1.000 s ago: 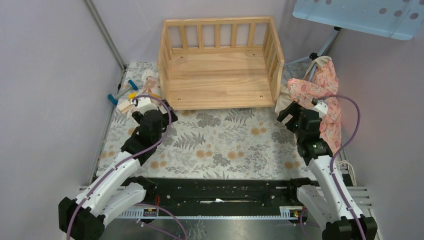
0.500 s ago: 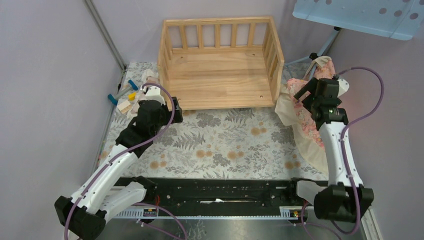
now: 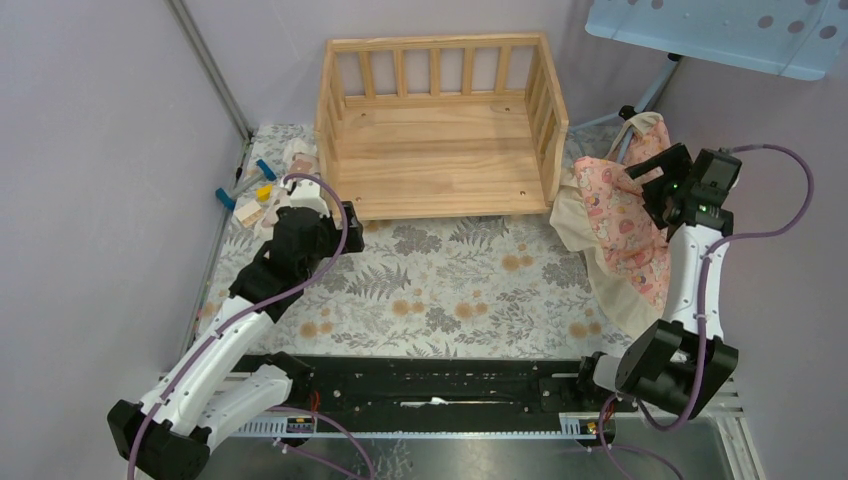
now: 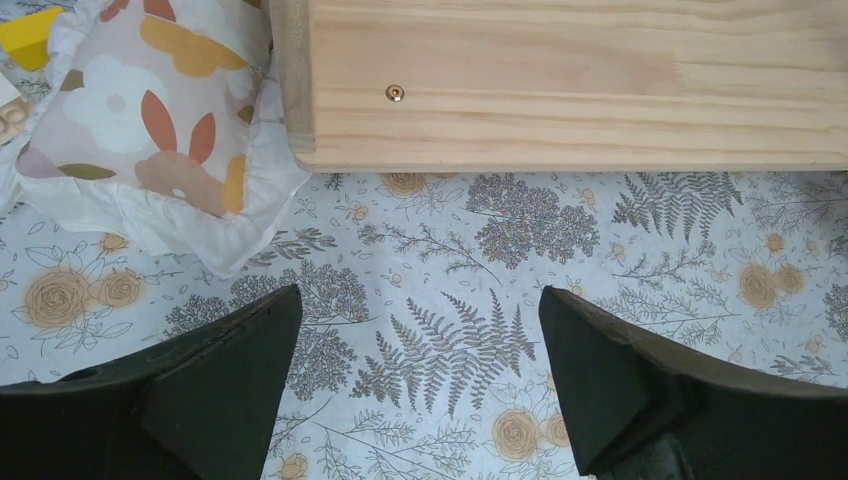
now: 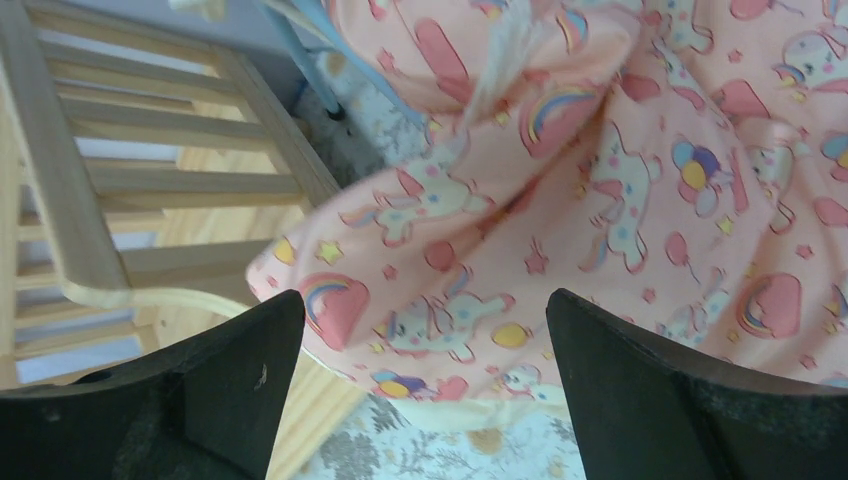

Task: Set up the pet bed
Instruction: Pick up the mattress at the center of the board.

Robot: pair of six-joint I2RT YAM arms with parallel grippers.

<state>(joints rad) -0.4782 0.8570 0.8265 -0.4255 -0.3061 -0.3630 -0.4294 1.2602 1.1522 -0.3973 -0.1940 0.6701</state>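
The robot will next lower the open fingers of its right gripper on both sides of the cushion's raised fold by the white tassel (image 3: 634, 189) (image 5: 530, 135), which is below the gripper and stands up for pinching.
The pet bed (image 3: 440, 160), a light wood frame with slatted rails, stands empty at the back of the floral mat (image 3: 450, 285). My left gripper (image 3: 347, 220) hovers open over the mat just before the bed's front left corner, with the plank edge (image 4: 560, 80) ahead of the gripper (image 4: 420, 300). A small flower-print pillow (image 4: 150, 120) lies left of that corner. My right gripper (image 3: 652, 172) is raised, open and empty, above the pink patterned mattress (image 3: 625, 215) that is heaped right of the bed. In the right wrist view the mattress fills the space beyond the gripper (image 5: 425, 300), and the bed's side rail (image 5: 100, 200) is at left.
Small blue and yellow toy pieces (image 3: 245, 195) lie at the mat's left edge beside the pillow (image 3: 297, 160). Grey walls close in both sides. A light blue perforated panel (image 3: 720, 30) on a stand overhangs the back right corner.
The right arm has risen and swung outward to the right, from the bed's front right corner to above the mattress. The left gripper has shifted right toward the bed's front left corner.
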